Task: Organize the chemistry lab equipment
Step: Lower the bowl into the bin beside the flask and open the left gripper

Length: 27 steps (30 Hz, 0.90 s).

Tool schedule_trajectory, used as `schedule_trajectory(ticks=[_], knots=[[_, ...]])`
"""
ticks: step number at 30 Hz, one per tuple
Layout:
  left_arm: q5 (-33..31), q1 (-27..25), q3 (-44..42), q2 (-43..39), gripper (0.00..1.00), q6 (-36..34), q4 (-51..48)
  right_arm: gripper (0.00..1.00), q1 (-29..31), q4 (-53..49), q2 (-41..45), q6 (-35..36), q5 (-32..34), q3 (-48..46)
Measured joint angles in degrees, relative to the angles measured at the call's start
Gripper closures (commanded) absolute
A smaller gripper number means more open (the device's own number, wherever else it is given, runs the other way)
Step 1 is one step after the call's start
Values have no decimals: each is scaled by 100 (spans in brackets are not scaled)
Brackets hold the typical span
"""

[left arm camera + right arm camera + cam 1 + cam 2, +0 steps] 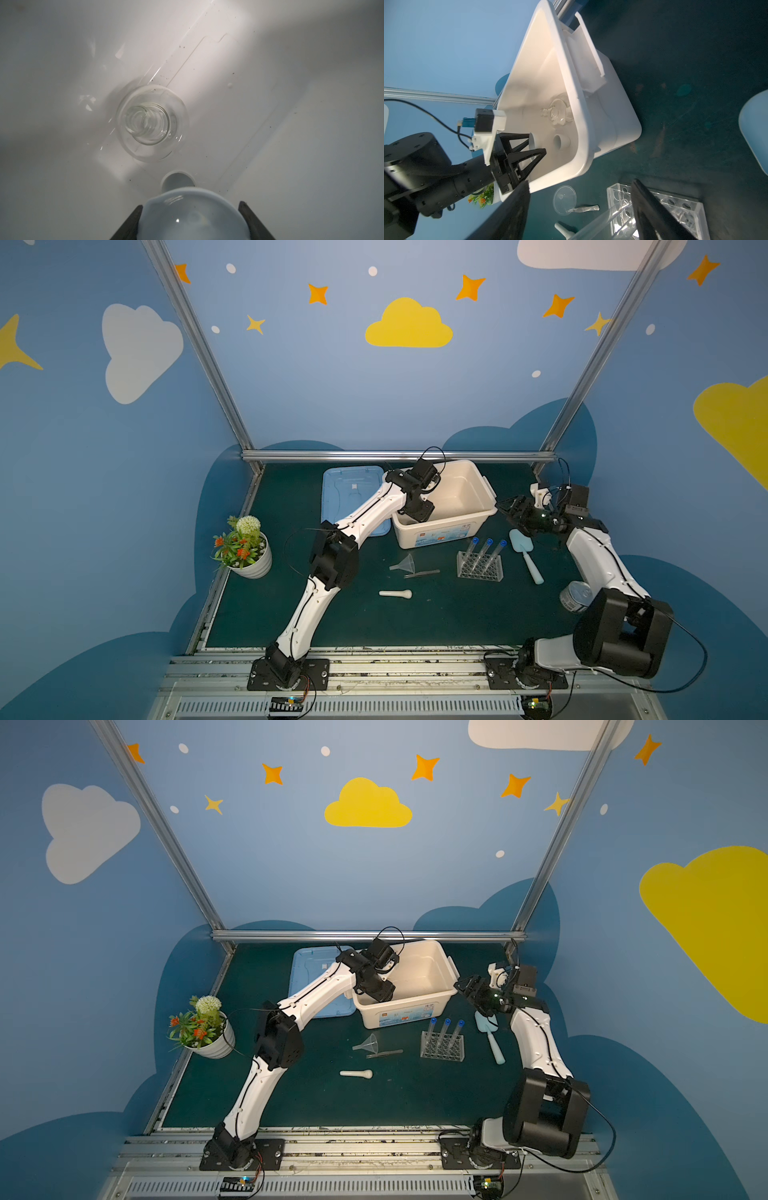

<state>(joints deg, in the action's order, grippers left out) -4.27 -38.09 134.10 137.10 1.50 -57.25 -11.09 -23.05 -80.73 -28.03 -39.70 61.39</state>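
The left gripper brings the white mortar [193, 218] down onto the bin's bottom beside the small cup next and releases it there. The mortar still hangs above the bin's bottom.
My left gripper [190, 204] reaches down inside the big white bin [478, 485], shut on the white mortar [193, 218], whose rim touches both fingers. On the bin floor below stand a clear flask [152, 122] and a small cup [177, 179]. My right gripper [505, 508] hovers open just right of the bin, with nothing between its fingers. On the mat in front of the bin, three blue-capped test tubes [484, 551] lean in the clear rack [480, 572]. The funnel [405, 563], thin rod [422, 573] and pestle [395, 593] lie to the rack's left.
The bin's blue lid [345, 493] lies flat to its left, under the left arm. A potted flower plant [243, 547] stands at the mat's left edge. A pale blue scoop [525, 556] lies right of the rack, and a round jar [575, 595] sits beside the right arm.
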Motion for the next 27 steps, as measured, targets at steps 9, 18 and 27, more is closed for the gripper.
schedule_trajectory(ticks=[9, 18, 27], knots=[[166, 20, 588, 654, 54, -61, -389, 24, -2, -17, 0, -2, 4, 0], [214, 37, 634, 863, 54, -129, -531, 24, 0, -31, 0, -2, 7, 0], [179, 31, 697, 896, 57, -127, -573, 24, 0, -35, 0, 0, 9, 0]])
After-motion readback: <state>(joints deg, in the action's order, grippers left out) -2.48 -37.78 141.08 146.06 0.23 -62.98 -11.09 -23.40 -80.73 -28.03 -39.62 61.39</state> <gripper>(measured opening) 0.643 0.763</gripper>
